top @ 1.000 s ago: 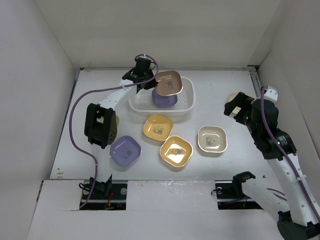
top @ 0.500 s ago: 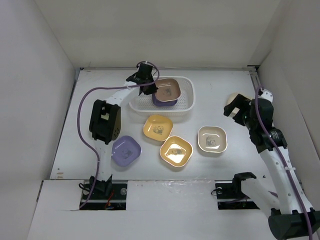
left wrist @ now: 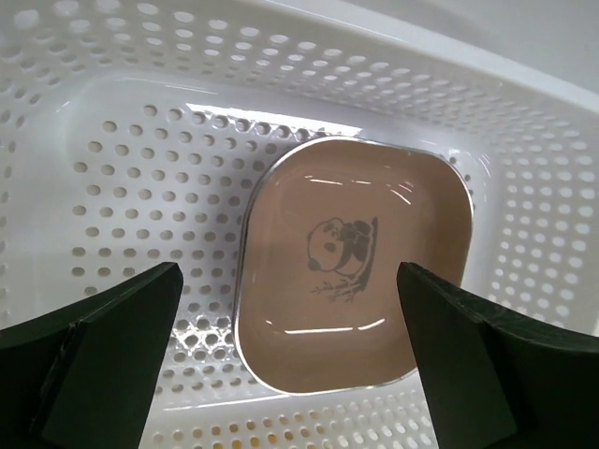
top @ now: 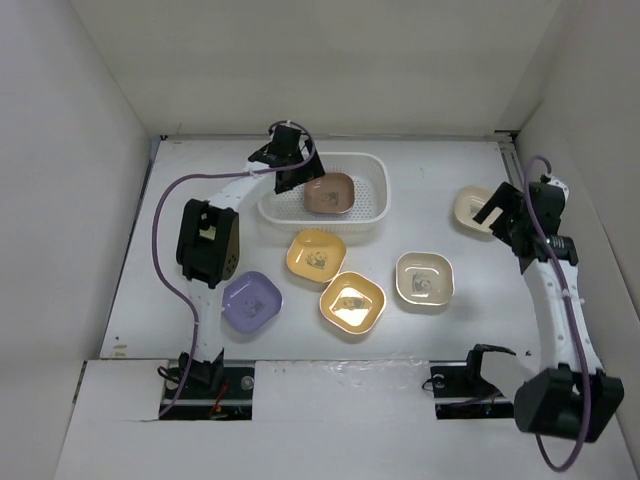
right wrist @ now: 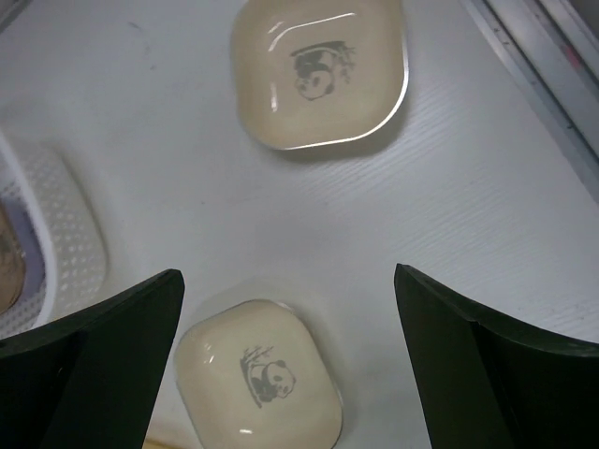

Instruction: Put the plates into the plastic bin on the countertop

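Observation:
My right gripper should go down and outward to the far cream plate next, with one finger on each side of its rim on the metal bar's side, because the empty countertop there leaves room for the fingers.
A tan plate lies flat inside the white plastic bin. My left gripper hovers open just above it, touching nothing. On the countertop sit a purple plate, two orange-yellow plates and two cream plates. My right gripper is open and empty above the countertop. In its wrist view one cream plate lies ahead and the other low between the fingers.
Pale walls close in the countertop on the left, back and right. A metal rail runs along the right edge near the far cream plate. The bin's corner shows at the left of the right wrist view.
My left gripper opened and let the tan plate drop flat into the bin. The right arm swung right and forward, over the cream plate near the right wall.

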### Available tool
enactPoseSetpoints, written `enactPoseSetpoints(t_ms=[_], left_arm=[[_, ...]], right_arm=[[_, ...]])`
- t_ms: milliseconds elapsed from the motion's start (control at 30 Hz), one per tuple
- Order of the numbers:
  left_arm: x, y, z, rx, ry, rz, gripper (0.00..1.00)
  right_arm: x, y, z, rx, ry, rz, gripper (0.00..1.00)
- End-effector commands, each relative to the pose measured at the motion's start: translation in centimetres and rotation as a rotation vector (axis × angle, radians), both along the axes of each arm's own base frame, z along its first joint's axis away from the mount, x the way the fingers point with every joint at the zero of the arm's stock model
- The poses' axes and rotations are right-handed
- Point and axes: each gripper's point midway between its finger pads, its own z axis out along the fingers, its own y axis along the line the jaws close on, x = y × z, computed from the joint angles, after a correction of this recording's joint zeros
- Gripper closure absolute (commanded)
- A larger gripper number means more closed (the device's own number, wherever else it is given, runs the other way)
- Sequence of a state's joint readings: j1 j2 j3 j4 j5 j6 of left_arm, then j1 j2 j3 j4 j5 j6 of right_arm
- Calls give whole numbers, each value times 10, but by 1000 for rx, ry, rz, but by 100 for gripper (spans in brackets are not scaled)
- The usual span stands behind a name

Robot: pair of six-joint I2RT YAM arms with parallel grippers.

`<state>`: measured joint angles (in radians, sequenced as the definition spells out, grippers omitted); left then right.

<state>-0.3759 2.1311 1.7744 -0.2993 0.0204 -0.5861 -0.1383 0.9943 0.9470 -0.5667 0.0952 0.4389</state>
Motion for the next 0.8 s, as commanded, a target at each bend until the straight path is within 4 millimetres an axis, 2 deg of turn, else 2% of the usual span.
enactPoseSetpoints(t_ms=[0,33,67,100,167,200,233,267,300,333,433,500,567,600,633,667,733,767], left_arm=[[-12,-18,88,-59,-160,-65,0],[-16,-17,96,-38,-179,-61,0],[-20,-15,120,-43,-224,-70,0],[-26,-18,129,-49,-235,-80,0],[-32,-15,146,-41,-266,-95,0],[-40,-19,159,-43,-284,-113,0],[-42,-16,160,-24,-275,-113,0],[-46,-19,168,-20,-286,-128,0],[-45,-17,183,-9,-315,-132,0],[-50,-20,178,3,-283,-145,0],[-53,-22,186,15,-289,-152,0],[-54,-23,186,10,-288,-159,0],[-58,-23,182,14,-278,-174,0],[-59,-24,182,9,-277,-181,0],[-59,-24,182,9,-277,-181,0],[-58,-24,186,5,-285,-181,0],[-58,-24,186,12,-288,-186,0],[-58,-24,186,12,-288,-187,0]], right_arm=[[29,-29,8,-14,-23,-40,0],[32,-42,5,-19,-11,-79,0],[39,-48,9,-21,-20,-92,0],[45,-52,1,-33,14,-92,0],[54,-64,8,-58,4,-120,0],[58,-69,3,-58,7,-129,0],[67,-74,-8,-41,31,-127,0],[74,-81,-10,-29,33,-133,0],[79,-81,-19,-17,55,-125,0],[84,-83,-40,-3,108,-124,0],[97,-90,-59,-5,123,-116,0],[100,-103,-61,-22,116,-174,1],[109,-108,-69,-19,116,-188,1],[116,-112,-62,-28,109,-197,1],[120,-114,-64,-25,121,-196,1],[123,-115,-77,-23,159,-190,1],[131,-120,-75,-30,160,-198,1],[130,-120,-83,-24,184,-197,1]])
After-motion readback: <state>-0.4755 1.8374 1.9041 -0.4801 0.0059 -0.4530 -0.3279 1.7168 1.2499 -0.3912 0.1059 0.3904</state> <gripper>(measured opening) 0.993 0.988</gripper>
